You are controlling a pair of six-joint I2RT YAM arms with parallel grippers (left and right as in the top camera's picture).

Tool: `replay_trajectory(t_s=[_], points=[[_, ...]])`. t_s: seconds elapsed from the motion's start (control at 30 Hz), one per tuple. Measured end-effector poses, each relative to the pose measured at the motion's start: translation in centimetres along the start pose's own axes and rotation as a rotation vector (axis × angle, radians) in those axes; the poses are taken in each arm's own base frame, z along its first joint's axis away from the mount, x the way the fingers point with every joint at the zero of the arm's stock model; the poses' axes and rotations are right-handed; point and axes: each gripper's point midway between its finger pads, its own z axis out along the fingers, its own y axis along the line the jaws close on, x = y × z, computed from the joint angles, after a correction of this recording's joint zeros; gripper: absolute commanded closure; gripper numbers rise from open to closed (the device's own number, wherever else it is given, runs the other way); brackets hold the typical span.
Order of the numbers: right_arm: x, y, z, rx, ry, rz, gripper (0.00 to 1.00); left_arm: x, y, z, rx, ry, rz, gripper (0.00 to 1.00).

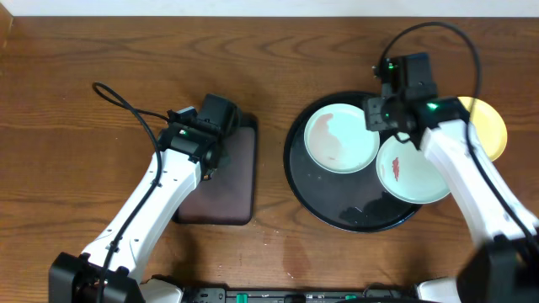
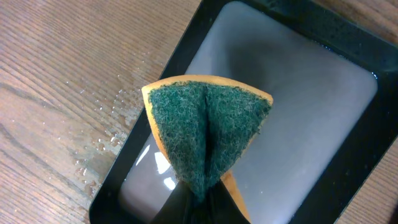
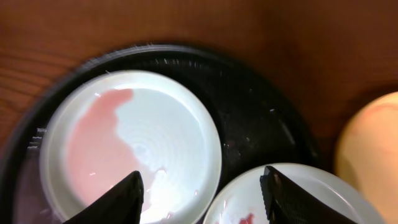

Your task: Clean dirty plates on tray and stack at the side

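Next, my open right gripper moves down onto the clean rim of the pink-smeared mint plate (image 1: 376, 135) (image 3: 216, 135), because bare black tray beside it leaves room for a finger.
The round black tray (image 1: 313, 202) holds two mint plates. One plate (image 1: 341, 139) carries a wide pink watery smear (image 3: 93, 143). The other plate (image 1: 413, 172) has a small red smear and overhangs the tray's right rim. A yellow plate (image 1: 493, 126) lies on the wood to the right, partly hidden by my right arm. My right gripper (image 1: 383, 114) (image 3: 205, 199) hovers open above the gap between the two mint plates, holding nothing. My left gripper (image 1: 210, 160) (image 2: 199, 202) is shut on a folded green and yellow sponge (image 2: 205, 124).
A rectangular black tray (image 1: 227, 189) (image 2: 298, 93) holding cloudy water sits under the left gripper. Water drops (image 2: 106, 137) dot the wood beside it. The yellow plate (image 3: 373, 149) lies just right of the round tray's rim (image 3: 249, 93).
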Motion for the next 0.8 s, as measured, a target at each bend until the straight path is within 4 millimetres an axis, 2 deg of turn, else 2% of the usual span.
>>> replay_trajectory(t_s=[0.2,0.37,0.43,0.47,0.5,0.6,0.8], points=[[2.7,0.0,7.6,0.014,0.138,-0.004,0.43,0.1,-0.1,0.0,0.005,0.005,0.000,0.92],[4.8,-0.4,11.2,0.020,0.212,0.002,0.45,0.1,-0.1,0.0,0.005,0.005,0.000,0.92],[5.4,-0.9,12.1,0.027,0.230,0.013,0.46,0.1,-0.1,0.0,0.005,0.004,0.000,0.92],[5.5,-1.0,12.5,0.023,0.234,0.020,0.51,0.1,-0.1,0.0,0.005,0.004,0.000,0.92],[5.2,-1.3,12.5,0.027,0.226,0.025,0.59,0.1,-0.1,0.0,0.005,0.004,0.000,0.92],[5.2,-1.7,12.7,0.030,0.226,0.032,0.99,0.1,-0.1,0.0,0.005,0.004,0.000,0.93],[5.0,-1.3,12.6,0.008,0.230,0.023,0.99,-0.1,-0.2,0.0,0.011,-0.002,-0.003,0.92]])
